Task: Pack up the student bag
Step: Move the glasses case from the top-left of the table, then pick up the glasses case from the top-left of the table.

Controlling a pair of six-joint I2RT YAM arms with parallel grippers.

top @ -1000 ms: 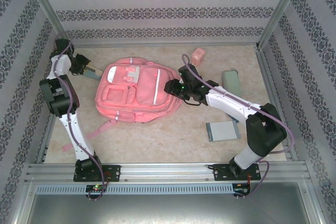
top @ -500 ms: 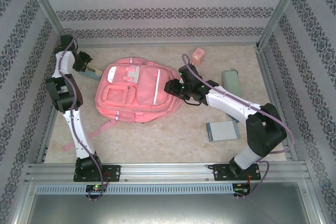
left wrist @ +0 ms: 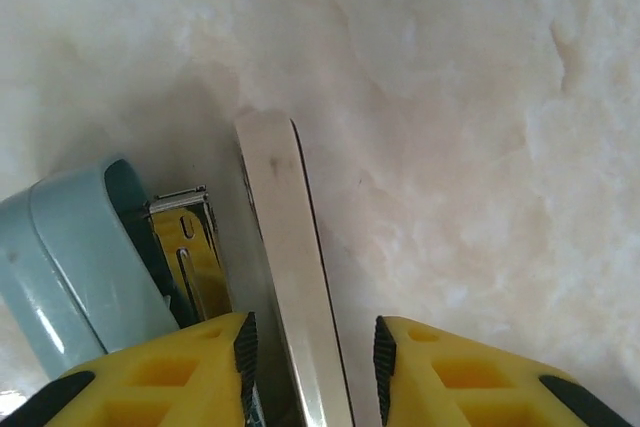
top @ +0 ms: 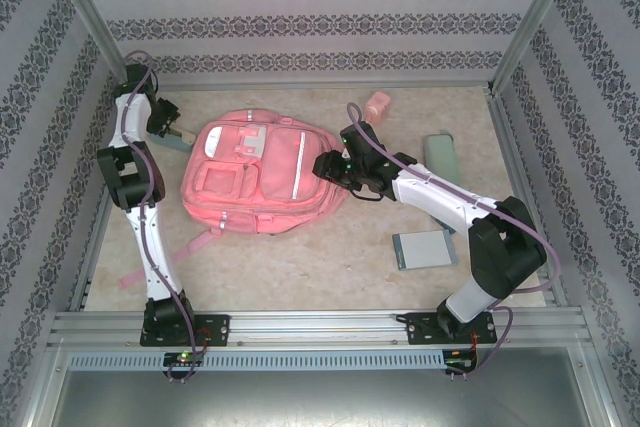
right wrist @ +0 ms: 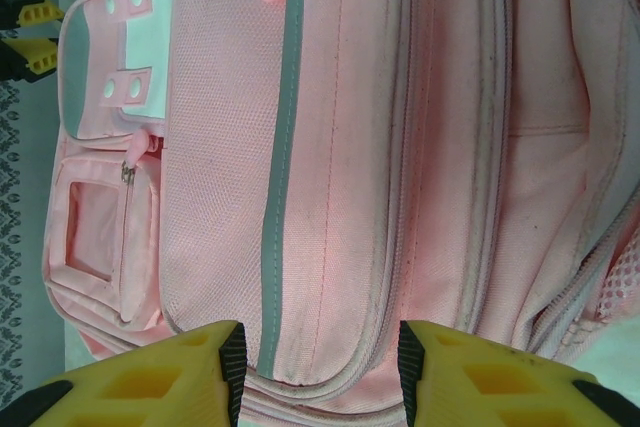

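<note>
I should next move my left gripper slightly back and turn it into line to close on the stapler's pale base, because the base lies at an angle between the open fingers.
The pink student bag lies flat in the middle of the table with its front pockets up, and its pink fabric and zips fill the right wrist view. My right gripper sits at the bag's right edge. It is open, with the zip seam between its fingers. My left gripper is at the far left corner over a blue-grey stapler. It is open, straddling the stapler's pale base. The stapler's blue body lies to the left.
A pink item stands at the back. A grey-green case and a grey notebook lie on the right. A bag strap trails toward the near left. Patterned walls enclose the table.
My left arm has moved right, toward the bag, its upper joints shifting back and right, while its gripper stays at the stapler. The right arm and bag have not moved.
</note>
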